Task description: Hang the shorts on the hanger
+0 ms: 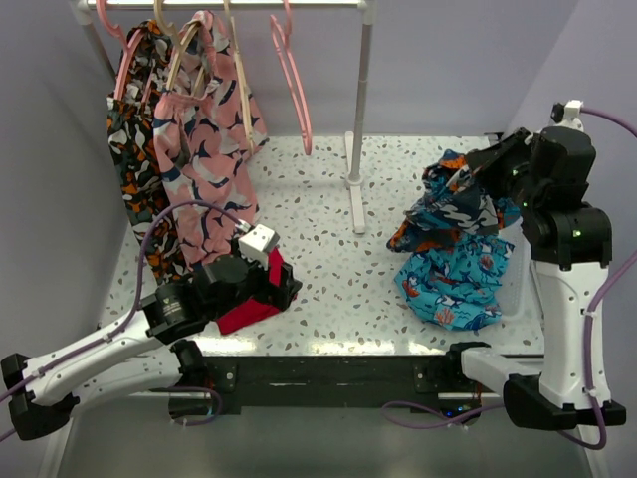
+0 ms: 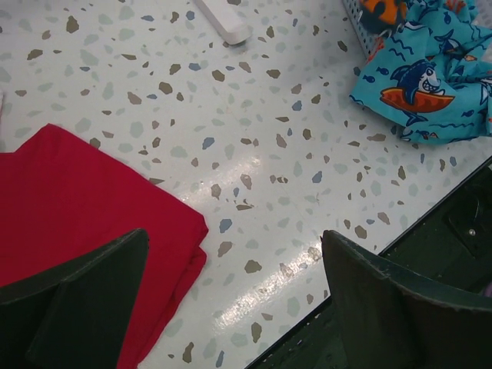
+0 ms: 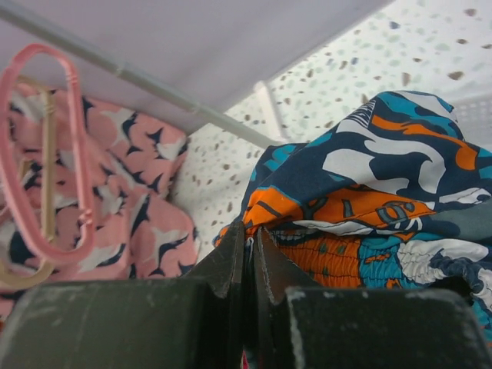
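The bunched shorts in my right gripper need to go down and back next, onto the empty table beside the red cloth.
The shorts (image 1: 450, 207), in navy, orange, teal and white patches, hang bunched from my right gripper (image 1: 474, 175) above the right side of the table. In the right wrist view the right gripper (image 3: 250, 240) is shut on an edge of the shorts (image 3: 384, 177). A tan hanger (image 1: 237, 72) hangs on the rail at the back left, among pink shorts; part of it shows in the right wrist view (image 3: 48, 177). My left gripper (image 1: 283, 283) is open and empty, low over a red cloth (image 1: 249, 309); in the left wrist view it (image 2: 238, 300) is wide open.
Turquoise shorts (image 1: 453, 284) lie below the held shorts and show in the left wrist view (image 2: 423, 84). Pink shorts (image 1: 204, 159) and dark patterned shorts (image 1: 131, 149) hang on the rail. A pink hanger (image 1: 296, 95) hangs free. The rack post (image 1: 360, 119) stands mid-table.
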`<state>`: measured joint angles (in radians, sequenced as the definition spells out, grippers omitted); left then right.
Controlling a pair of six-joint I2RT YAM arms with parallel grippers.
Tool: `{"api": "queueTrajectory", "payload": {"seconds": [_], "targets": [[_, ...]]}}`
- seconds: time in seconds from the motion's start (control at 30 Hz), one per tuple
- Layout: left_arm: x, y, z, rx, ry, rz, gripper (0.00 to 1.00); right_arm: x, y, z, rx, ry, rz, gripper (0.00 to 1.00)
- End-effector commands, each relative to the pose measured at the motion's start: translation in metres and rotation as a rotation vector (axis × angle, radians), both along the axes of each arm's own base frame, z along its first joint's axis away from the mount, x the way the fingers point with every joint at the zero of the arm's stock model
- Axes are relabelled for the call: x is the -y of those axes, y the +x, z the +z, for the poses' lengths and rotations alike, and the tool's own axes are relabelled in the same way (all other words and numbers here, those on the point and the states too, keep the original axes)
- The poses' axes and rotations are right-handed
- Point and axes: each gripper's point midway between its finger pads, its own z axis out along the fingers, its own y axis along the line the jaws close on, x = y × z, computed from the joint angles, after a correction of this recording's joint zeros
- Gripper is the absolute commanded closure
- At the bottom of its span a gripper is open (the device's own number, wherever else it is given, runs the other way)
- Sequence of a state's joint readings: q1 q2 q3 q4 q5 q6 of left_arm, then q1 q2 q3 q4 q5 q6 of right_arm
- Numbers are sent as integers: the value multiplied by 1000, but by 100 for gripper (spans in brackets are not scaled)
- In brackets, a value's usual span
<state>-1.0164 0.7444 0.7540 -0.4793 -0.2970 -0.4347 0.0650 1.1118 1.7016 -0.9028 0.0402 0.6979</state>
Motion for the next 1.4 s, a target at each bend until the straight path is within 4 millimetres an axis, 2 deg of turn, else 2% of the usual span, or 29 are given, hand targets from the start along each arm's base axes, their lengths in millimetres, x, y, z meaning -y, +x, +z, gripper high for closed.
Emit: {"api": "queueTrajectory", "payload": {"seconds": [0.0,0.07,0.1,0.13,0.17,0.2,0.23,0.27,0.3,0.37,0.4,0.43,0.47,0.5,0.53,0.57,0.6,0.63,0.67,0.73,0.77,0.8,0.9,0.97,1.03,1.07,1.13,1.27,1.37], "targets": [[-5,10,10,31,-43,48,0,-44,-13,57,165,50,258,100],[-8,13,12,34,-52,65,0,-64,-18,61,184,76,340,100],[-10,16,13,36,-61,82,0,-74,-19,54,174,87,380,100],[-11,17,14,36,-67,88,0,-95,-25,53,177,79,439,100],[-12,19,15,41,-79,93,0,-105,-27,48,169,71,466,100],[-12,19,15,41,-84,92,0,-118,-27,35,139,62,495,100],[-12,20,16,42,-87,91,0,-140,-36,30,137,54,559,100],[-11,20,15,40,-86,93,0,-149,-39,20,121,49,581,100],[-12,20,15,34,-89,99,0,-159,-44,-8,69,43,607,100],[-15,22,12,24,-84,129,0,-183,-57,-31,62,54,671,100],[-17,22,10,13,-93,147,0,-195,-62,-81,-24,35,699,96],[-20,22,7,3,-89,166,0,-216,-78,-93,-15,33,773,83],[-24,25,5,2,-86,203,0,-220,-81,-116,-54,-5,769,71],[-26,26,3,-16,-99,234,0,-218,-85,-151,-127,-61,759,64],[-28,26,0,-29,-96,252,0,-213,-91,-169,-170,-102,755,48],[-29,26,-8,-43,-90,266,0,-206,-89,-174,-167,-120,722,41],[-28,26,-14,-68,-105,282,0,-200,-92,-188,-183,-138,714,31],[-26,26,-18,-80,-117,288,0,-195,-94,-178,-131,-118,707,18],[-23,22,-32,-115,-120,278,0,-188,-92,-178,-113,-126,678,16],[-16,19,-43,-144,-141,261,3,-179,-91,-189,-137,-173,651,18],[-16,16,-57,-170,-139,265,4,-176,-90,-193,-153,-197,642,18],[-15,14,-62,-181,-140,258,5,-168,-89,-206,-199,-254,622,19],[-9,9,-77,-221,-151,239,7,-160,-88,-235,-297,-347,605,27],[-3,4,-86,-248,-151,203,9,-153,-92,-254,-338,-390,594,28],[7,-4,-87,-266,-176,137,14,-149,-99,-265,-356,-414,609,28],[9,-10,-95,-281,-179,113,15,-145,-102,-271,-369,-425,607,29],[22,-22,-97,-299,-212,36,18,-137,-108,-274,-385,-437,599,29],[23,-38,-122,-365,-165,28,19,-124,-118,-280,-413,-439,575,29],[24,-49,-131,-398,-174,18,21,-117,-126,-287,-426,-422,565,29]]}}
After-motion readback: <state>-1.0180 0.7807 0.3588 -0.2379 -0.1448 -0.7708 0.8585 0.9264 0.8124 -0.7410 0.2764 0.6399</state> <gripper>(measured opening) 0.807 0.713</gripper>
